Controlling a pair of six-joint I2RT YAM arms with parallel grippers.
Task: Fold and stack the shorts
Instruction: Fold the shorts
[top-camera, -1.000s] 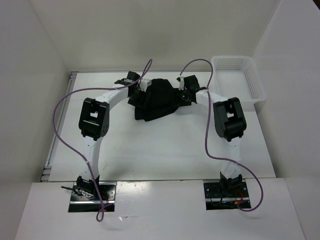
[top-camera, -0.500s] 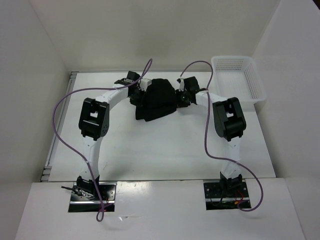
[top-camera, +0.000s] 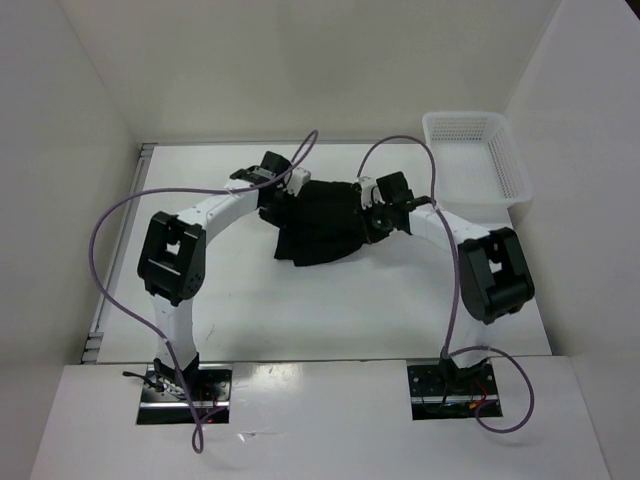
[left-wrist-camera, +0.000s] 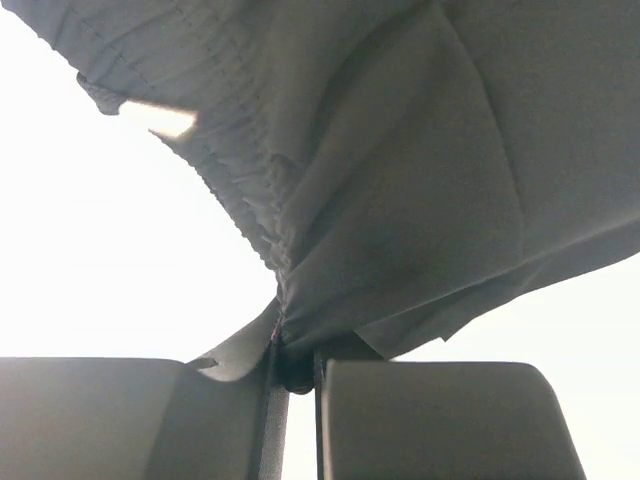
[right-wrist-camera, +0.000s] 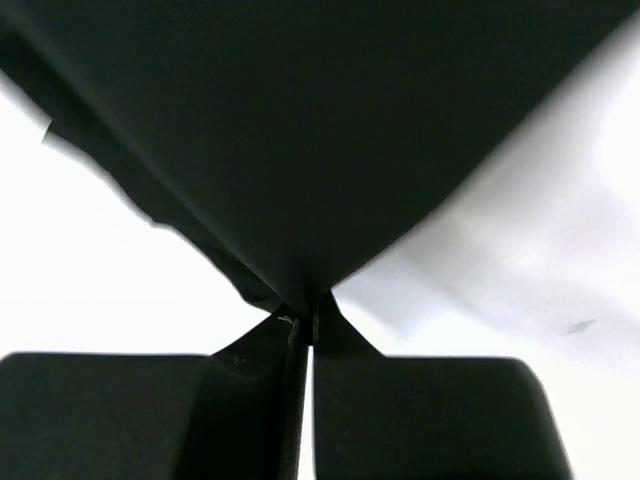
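The left gripper moves back and down to the tabletop by their lower part next and releases their edge, because the shorts (top-camera: 322, 220) still hang between both grippers.
The black shorts (top-camera: 322, 220) hang bunched between my two grippers over the middle of the white table, their lower part draping toward the near side. My left gripper (top-camera: 283, 186) is shut on the shorts' left edge. Up close its fingers (left-wrist-camera: 430, 420) pinch a gathered fold of the shorts (left-wrist-camera: 400, 180). On the opposite side my right gripper (top-camera: 372, 208) is shut on the right edge. In the right wrist view the shorts (right-wrist-camera: 300, 120) spread upward from the pinch point of the right gripper (right-wrist-camera: 304, 335).
A white mesh basket (top-camera: 478, 155) stands at the table's far right corner. White walls close in the table (top-camera: 300, 310) on the left, back and right. Purple cables loop above both arms.
Both grippers have shut on the shorts and moved toward the near side, lifting and stretching the cloth. Both arms' elbows swung outward.
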